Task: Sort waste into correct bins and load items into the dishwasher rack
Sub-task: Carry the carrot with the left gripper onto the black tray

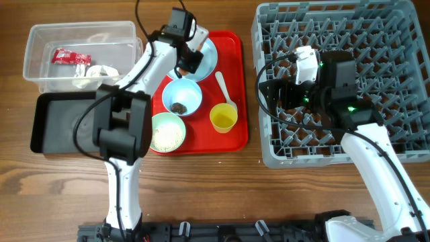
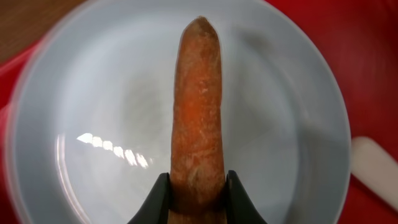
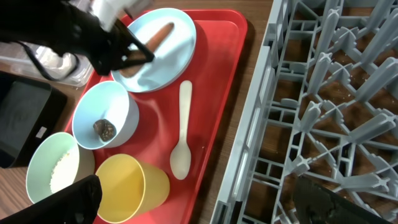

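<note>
The left gripper lifts the carrot off the plate next. It then carries the carrot back, left in the overhead view, over the black tray (image 1: 70, 124), which lies empty.
My left gripper (image 2: 198, 177) is shut on the near end of the orange-brown carrot, which lies over the pale blue plate (image 2: 112, 93) at the back of the red tray (image 1: 235, 138). In the overhead view the left gripper (image 1: 190, 62) is at the plate's (image 1: 209, 57) left side. My right gripper (image 3: 199, 196) is wide open and empty, hovering over the left edge of the grey dishwasher rack (image 1: 403, 40). A blue bowl (image 1: 181, 96) holds dark crumbs, a green bowl (image 1: 166, 131) holds rice grains. The yellow cup (image 1: 223, 117) and white spoon (image 1: 224, 87) sit on the tray.
The clear tub (image 1: 80, 30) at the back left holds a red wrapper (image 1: 70, 57) and crumpled white paper (image 1: 94, 72). The black tray (image 1: 60, 124) lies in front of it. The rack's upright pegs (image 3: 323, 93) fill the right side.
</note>
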You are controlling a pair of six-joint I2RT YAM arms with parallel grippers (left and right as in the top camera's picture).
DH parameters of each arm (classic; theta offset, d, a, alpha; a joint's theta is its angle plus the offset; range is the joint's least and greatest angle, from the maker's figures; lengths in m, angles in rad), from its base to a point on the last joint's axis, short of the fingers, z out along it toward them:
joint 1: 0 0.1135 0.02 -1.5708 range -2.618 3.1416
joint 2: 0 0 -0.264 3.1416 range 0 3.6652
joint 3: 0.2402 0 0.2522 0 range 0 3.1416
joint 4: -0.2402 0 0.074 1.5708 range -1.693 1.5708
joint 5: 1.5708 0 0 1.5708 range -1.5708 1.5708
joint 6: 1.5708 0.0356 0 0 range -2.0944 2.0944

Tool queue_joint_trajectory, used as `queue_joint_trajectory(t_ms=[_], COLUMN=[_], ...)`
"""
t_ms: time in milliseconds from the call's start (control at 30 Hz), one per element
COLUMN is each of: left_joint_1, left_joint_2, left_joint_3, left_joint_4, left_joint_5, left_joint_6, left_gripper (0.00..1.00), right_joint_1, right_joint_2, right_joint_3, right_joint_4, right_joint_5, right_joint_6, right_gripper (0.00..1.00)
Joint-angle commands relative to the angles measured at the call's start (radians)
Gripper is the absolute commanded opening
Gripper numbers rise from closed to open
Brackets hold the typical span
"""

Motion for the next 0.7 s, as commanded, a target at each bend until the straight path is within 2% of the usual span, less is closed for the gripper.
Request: queue_joint_trajectory(t_ms=[0, 67, 133, 167, 233, 300, 367, 400, 433, 467, 533, 667], left_joint_1=[-0.003, -0.003, -0.002, 0.003, 0.023, 0.09, 0.177, 0.234, 0.294, 0.334, 0.396, 0.467], left_joint_2=[-0.282, -0.407, -0.51, -0.593, -0.647, -0.674, -0.671, -0.669, -0.668, -0.668, -0.668, -0.66], left_joint_3=[0.049, 0.049, 0.049, 0.049, 0.048, 0.048, 0.039, 0.013, -0.035, -0.082, -0.189, -0.483], left_joint_4=[-0.036, -0.129, -0.246, -0.37, -0.487, -0.639, -0.729, -0.759, -0.763, -0.752, -0.709, -0.494], left_joint_5=[-0.251, -0.378, -0.435, -0.491, -0.575, -0.667, -0.657, -0.63, -0.597, -0.576, -0.539, -0.504], left_joint_6=[-0.267, -0.399, -0.448, -0.466, -0.541, -0.752, -0.982, -1.14, -1.296, -1.402, -1.558, -1.698], left_gripper=[0.04, 0.04, 0.04, 0.04, 0.04, 0.04, 0.04, 0.04, 0.04, 0.05, 0.06, 0.12], right_joint_1=[0.004, 0.004, 0.004, 0.004, 0.004, 0.004, 0.004, 0.004, 0.004, 0.004, 0.004, 0.004], right_joint_2=[0.011, 0.011, 0.011, 0.011, 0.011, 0.011, 0.011, 0.011, 0.011, 0.011, 0.011, 0.011], right_joint_3=[0.021, 0.021, 0.021, 0.021, 0.021, 0.021, 0.021, 0.021, 0.021, 0.021, 0.021, 0.021], right_joint_4=[-0.002, -0.002, -0.001, -0.001, -0.001, 0.0, 0.0, 0.0, 0.0, 0.0, 0.0, 0.0], right_joint_5=[-0.02, -0.02, -0.02, -0.02, -0.02, -0.02, -0.02, -0.02, -0.02, -0.02, -0.02, -0.02], right_joint_6=[0.01, 0.01, 0.01, 0.01, 0.01, 0.01, 0.01, 0.01, 0.01, 0.01, 0.01, 0.01], right_gripper=[1.0, 1.0, 1.0, 1.0, 1.0, 1.0, 1.0, 1.0, 0.99, 1.0, 1.0, 1.0])
